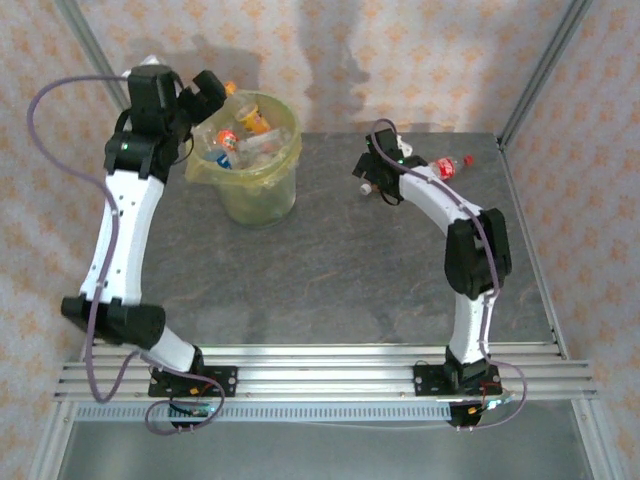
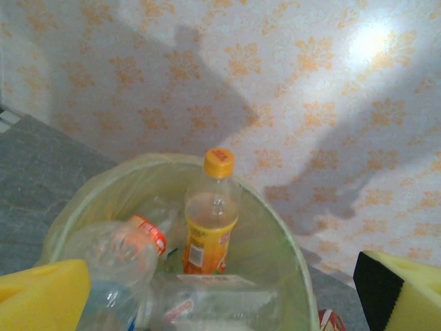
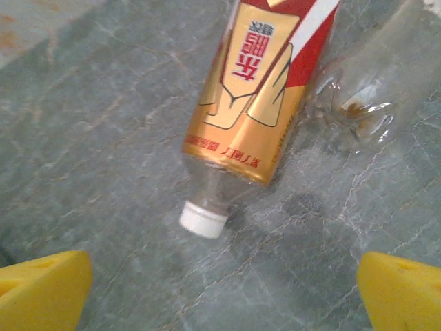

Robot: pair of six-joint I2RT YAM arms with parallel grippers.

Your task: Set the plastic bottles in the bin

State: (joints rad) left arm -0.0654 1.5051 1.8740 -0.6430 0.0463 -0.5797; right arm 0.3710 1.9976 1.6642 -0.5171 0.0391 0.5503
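The bottle comes between the fingers of my right gripper next as it lowers outward past the white cap, since the label's gold end by the cap lies below and outward of it.
The bin, lined with a yellow-green bag, stands at the back left of the table with several plastic bottles inside. In the left wrist view an orange-labelled bottle stands upright in the bin beside a clear bottle with a red band. My left gripper hangs open over the bin's rim, holding nothing. My right gripper is open just above a lying bottle with a gold and red label and a white cap. A clear bottle lies next to it.
A red-capped bottle lies on the grey table at the back right, close to the right arm. Patterned walls close off the back and sides. An aluminium rail with both arm bases runs along the near edge.
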